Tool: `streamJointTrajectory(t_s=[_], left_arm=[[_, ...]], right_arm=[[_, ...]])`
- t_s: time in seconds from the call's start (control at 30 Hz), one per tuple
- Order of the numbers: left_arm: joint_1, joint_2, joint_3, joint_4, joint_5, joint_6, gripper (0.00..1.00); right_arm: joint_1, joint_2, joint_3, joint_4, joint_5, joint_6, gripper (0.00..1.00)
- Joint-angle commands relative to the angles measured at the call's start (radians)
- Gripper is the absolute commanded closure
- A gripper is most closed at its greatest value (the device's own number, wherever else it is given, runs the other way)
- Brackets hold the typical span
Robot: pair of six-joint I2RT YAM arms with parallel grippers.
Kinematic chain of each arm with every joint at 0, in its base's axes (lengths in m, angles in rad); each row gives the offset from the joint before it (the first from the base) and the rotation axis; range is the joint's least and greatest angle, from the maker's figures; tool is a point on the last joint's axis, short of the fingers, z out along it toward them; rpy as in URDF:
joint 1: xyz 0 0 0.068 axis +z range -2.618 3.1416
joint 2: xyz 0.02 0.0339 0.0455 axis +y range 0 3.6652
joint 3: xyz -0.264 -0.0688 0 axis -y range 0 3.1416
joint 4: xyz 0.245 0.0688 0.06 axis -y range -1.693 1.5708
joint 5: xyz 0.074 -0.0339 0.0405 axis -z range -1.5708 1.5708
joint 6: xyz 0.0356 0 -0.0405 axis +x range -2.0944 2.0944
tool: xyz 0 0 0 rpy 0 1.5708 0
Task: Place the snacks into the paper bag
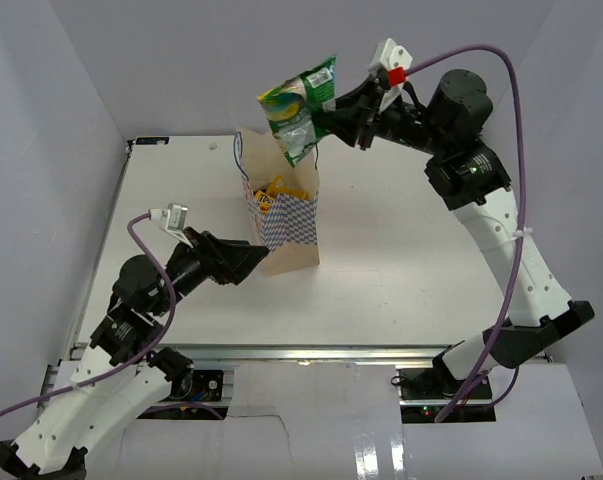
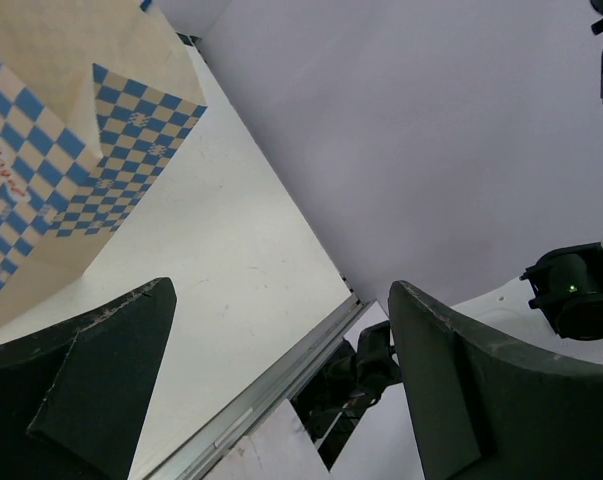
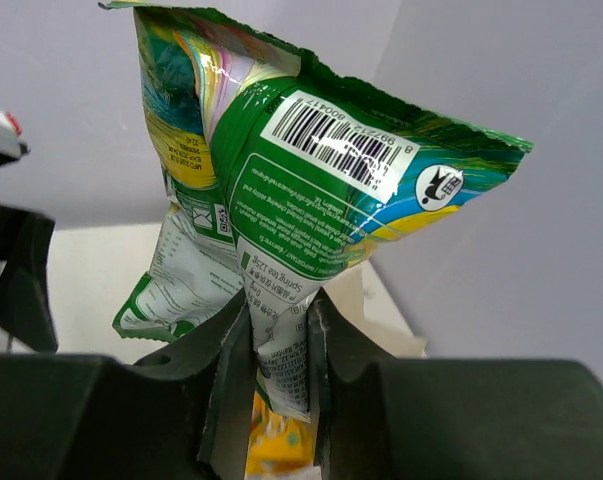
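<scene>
My right gripper will move down to the left in the top view into the bag's opening [image 1: 277, 180] and let go of the green-white pouch [image 1: 299, 106], because the pouch is still hanging above the bag.
The tan paper bag [image 1: 289, 205] with a blue-white checker upper part stands upright at the table's middle. Yellow snacks [image 1: 273, 188] show inside its open top. My right gripper [image 1: 326, 122] is shut on a green-white pouch [image 1: 299, 106], holding it in the air just above the bag's opening. In the right wrist view the pouch [image 3: 311, 180] is pinched between the fingers [image 3: 229, 385], with a yellow packet [image 3: 281, 445] visible below. My left gripper [image 1: 251, 262] stands open beside the bag's lower left side, nothing between its fingers [image 2: 461, 390]; the bag [image 2: 71, 170] fills that view's upper left.
White walls enclose the table on the left, back and right. The table's front metal rail [image 2: 271, 385] runs below the left gripper. The right arm's base [image 1: 501, 345] sits at the near right edge.
</scene>
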Motion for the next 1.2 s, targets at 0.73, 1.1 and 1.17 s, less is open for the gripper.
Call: streamJointTrajectory(t_s=[0.73, 1.1, 1.17], left_arm=[[-0.006, -0.138, -0.038, -0.233, -0.147, -0.010, 0.02], [-0.006, -0.155, -0.046, -0.230, -0.158, -0.016, 0.02], [-0.006, -0.148, -0.043, -0.230, -0.156, -0.017, 0.02]], right_arm=[[0.249, 0.284, 0.026, 0.059, 0.462, -0.540, 0.88], [0.249, 0.223, -0.054, 0.067, 0.485, -0.512, 0.33], [0.249, 0.197, -0.054, 0.058, 0.474, -0.497, 0.31]])
